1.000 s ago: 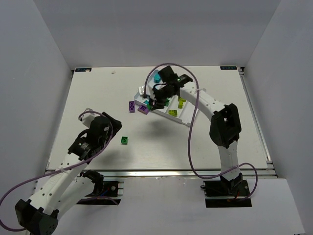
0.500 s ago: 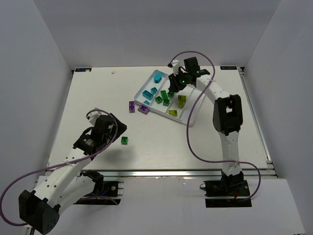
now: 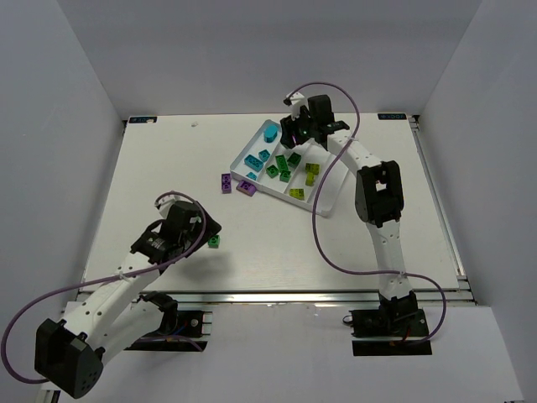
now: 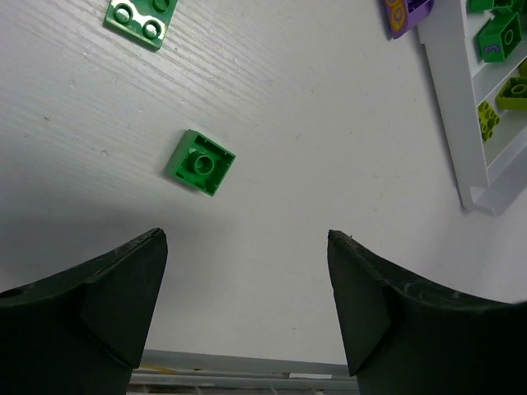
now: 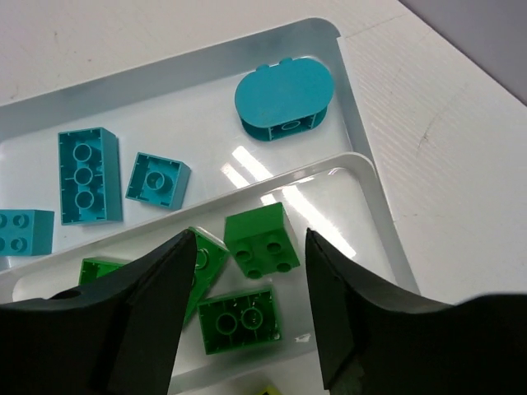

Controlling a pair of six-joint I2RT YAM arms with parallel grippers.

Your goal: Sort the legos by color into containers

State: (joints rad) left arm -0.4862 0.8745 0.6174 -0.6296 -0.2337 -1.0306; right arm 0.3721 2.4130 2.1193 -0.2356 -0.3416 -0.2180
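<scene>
Next I should lower and turn my left gripper to straddle the loose green brick point(image 3: 214, 242) point(image 4: 202, 163) below it, since the brick's sides sit at an angle to the gripper's fingers.
The white tray point(image 3: 324, 204) lies at the back middle of the table. It holds cyan bricks point(image 5: 88, 175), green bricks point(image 5: 261, 239) and yellow-green bricks point(image 3: 312, 172), each colour in its own compartment. My right gripper point(image 5: 249, 234) is open and empty, low over the green bricks at the tray's far end point(image 3: 295, 138). A loose green brick point(image 4: 200, 162) lies on the table just ahead of my open, empty left gripper point(image 4: 244, 239), also seen from above point(image 3: 205, 238). Two purple bricks point(image 3: 226, 182) point(image 3: 246, 187) lie beside the tray's near-left wall.
A flat green plate point(image 4: 140, 15) lies on the table beyond the loose green brick. The table's front metal rail point(image 4: 247, 383) is behind my left gripper. A cyan oval piece point(image 5: 282, 97) sits at the far end of the cyan compartment.
My right gripper has moved from the tray's near-left end, by the purple bricks, to its far end. My left gripper has moved right, up to the loose green brick.
</scene>
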